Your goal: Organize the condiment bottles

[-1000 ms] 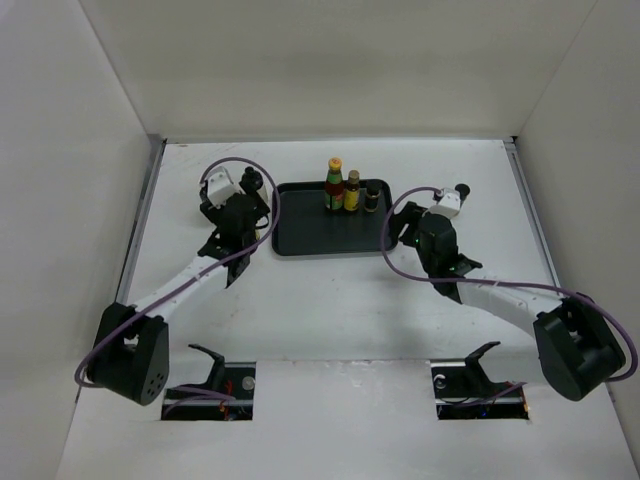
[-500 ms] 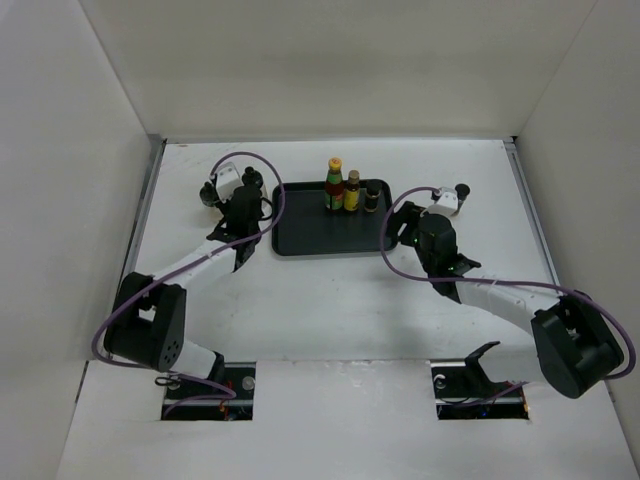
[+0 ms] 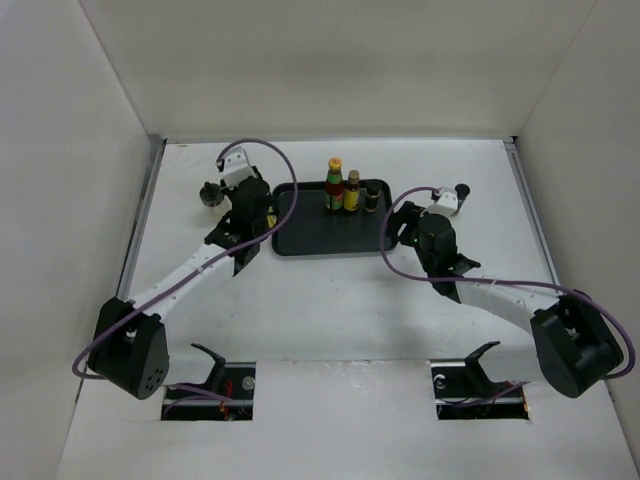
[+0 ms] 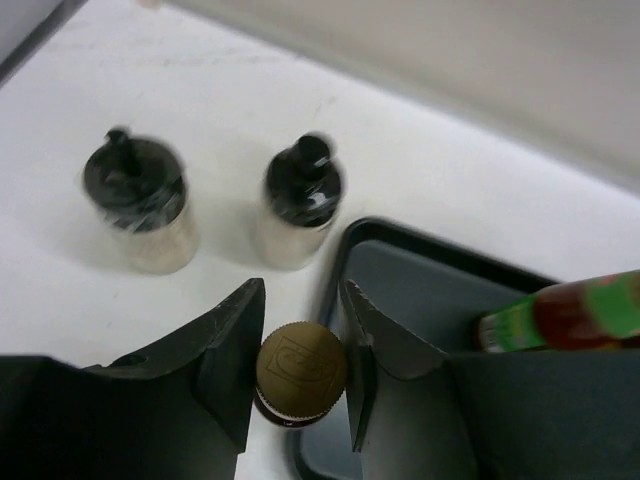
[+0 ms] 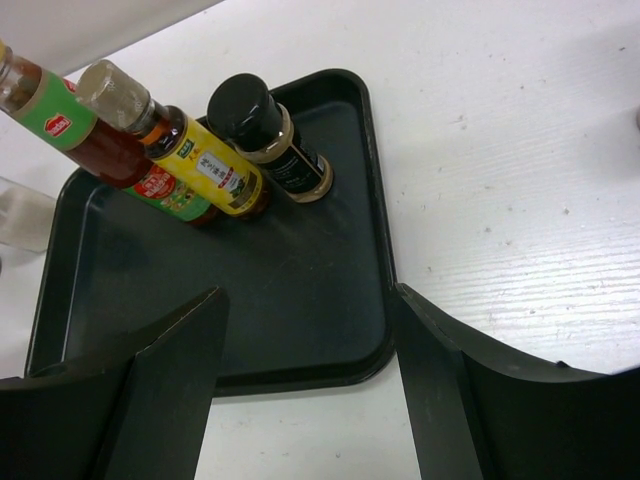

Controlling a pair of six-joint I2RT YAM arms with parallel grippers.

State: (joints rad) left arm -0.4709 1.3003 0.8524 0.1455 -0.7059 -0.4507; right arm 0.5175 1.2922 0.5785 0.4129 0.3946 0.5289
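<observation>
I will next carry the small dark bottle outward with my left gripper and down onto the tray's empty far corner beside the red bottle, because that corner is free.
In the left wrist view my left gripper is shut on a small dark bottle with a gold ribbed cap, right at the left rim of the black tray. Two squat whitish black-capped bottles stand on the table just beyond. Three bottles stand at the tray's back: a red one with a green neck, a yellow-labelled one and a dark black-capped one. My right gripper is open over the tray's near right corner, holding nothing.
From above, the tray lies mid-table between the left gripper and the right gripper. One squat bottle stands left of the left arm. White walls enclose the table on three sides.
The left gripper has shut on the gold-capped bottle and swung right to the tray's left edge. The right arm has barely moved.
</observation>
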